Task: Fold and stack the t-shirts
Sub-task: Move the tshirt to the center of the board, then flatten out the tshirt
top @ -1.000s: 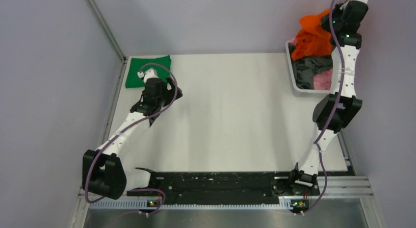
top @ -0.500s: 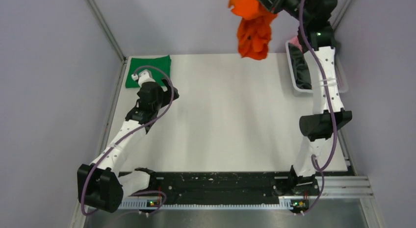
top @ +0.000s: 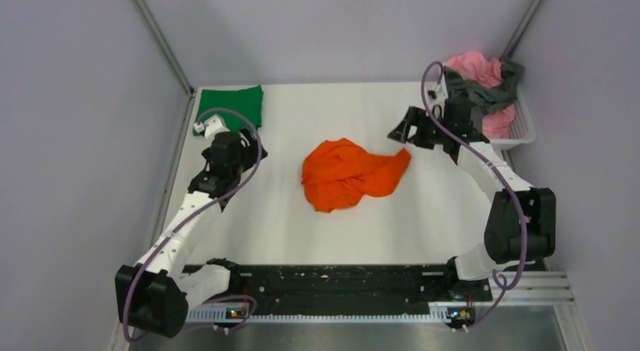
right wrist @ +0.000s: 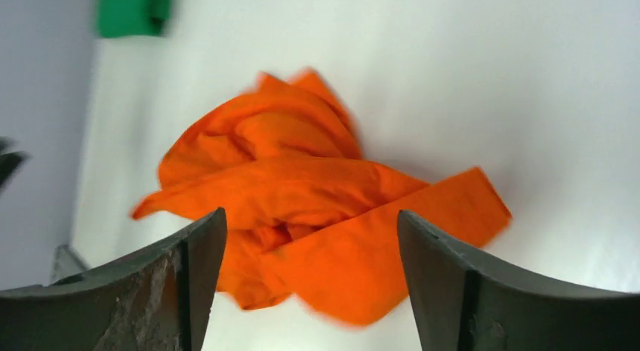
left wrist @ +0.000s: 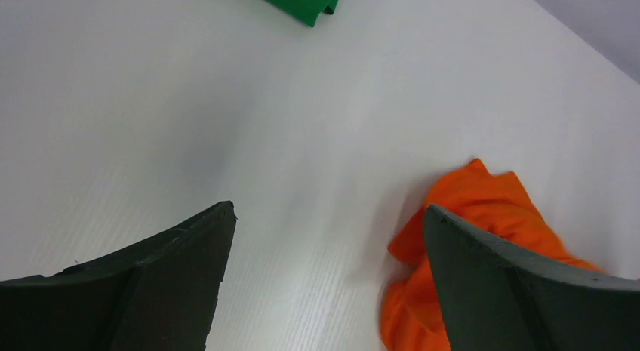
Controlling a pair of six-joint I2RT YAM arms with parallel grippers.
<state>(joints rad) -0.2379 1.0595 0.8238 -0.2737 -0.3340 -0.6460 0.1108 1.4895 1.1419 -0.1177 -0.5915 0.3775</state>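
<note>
My left gripper is going down next, toward the right in the top view, onto the orange fold's pointed end (top: 306, 181) (left wrist: 403, 245), which sticks out from the orange t-shirt.
A crumpled orange t-shirt (top: 349, 174) lies in the middle of the table, also in the right wrist view (right wrist: 302, 192) and at the lower right of the left wrist view (left wrist: 483, 223). A folded green t-shirt (top: 230, 107) rests at the far left corner (left wrist: 302, 0). Pink (top: 475, 70) and dark grey (top: 490, 94) t-shirts fill the basket. My right gripper (top: 402, 130) hangs open just right of the orange shirt, nothing between its fingers (right wrist: 311, 223). My left gripper (top: 235, 158) stands open above bare table, left of the orange shirt (left wrist: 328, 215).
A white plastic basket (top: 521, 128) sits at the far right corner. The table (top: 302, 230) is walled by grey panels on the left, back and right. A black rail (top: 340, 279) with the arm bases runs along the near edge.
The right arm swung the orange t-shirt from over the basket to the table's middle and let go; its jaws went from shut to open. The left gripper drew back slightly from the green shirt.
</note>
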